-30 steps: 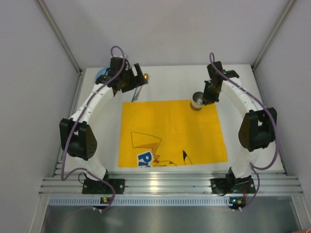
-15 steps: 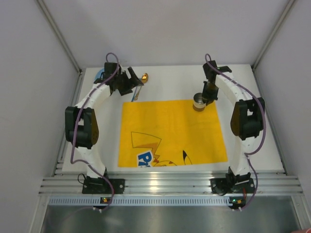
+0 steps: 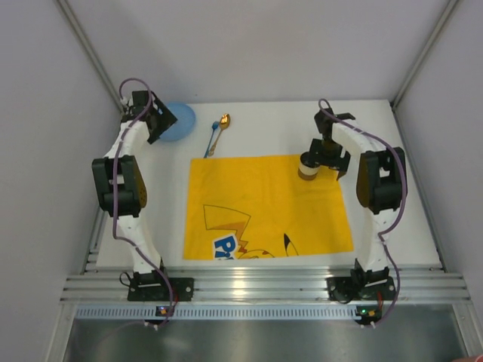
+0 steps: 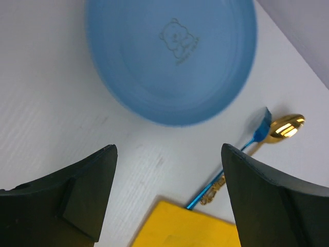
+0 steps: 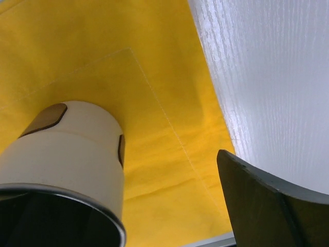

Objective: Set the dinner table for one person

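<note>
The near rim of the blue plate is below the robot's open, empty left gripper, so next the gripper needs to go down until its spread fingers are on both sides of that rim, then close.
The white dinner table [image 3: 264, 124] carries a yellow cartoon placemat [image 3: 268, 207]. A beige cup [image 3: 307, 167] with a dark inside stands upright on the mat's far right corner. My right gripper [image 3: 326, 157] is open over it. In the right wrist view the cup [image 5: 67, 154] is at lower left, one finger [image 5: 272, 200] stands apart on its right, and the other is hidden. My left gripper [image 3: 164, 122] is open at the far left, beside a blue plate [image 3: 179, 121]. The left wrist view shows the plate [image 4: 172, 56] ahead of the empty open gripper [image 4: 169, 190].
A gold spoon and a blue fork [image 3: 217, 132] lie on the table just beyond the mat's far left corner, also in the left wrist view. White walls close in the table on three sides. A ribbed aluminium rail [image 3: 264, 290] runs along the near edge.
My right gripper has opened and let go of the cup, which stays on the mat's corner. My left arm has swung left, away from the spoon, uncovering the blue plate.
</note>
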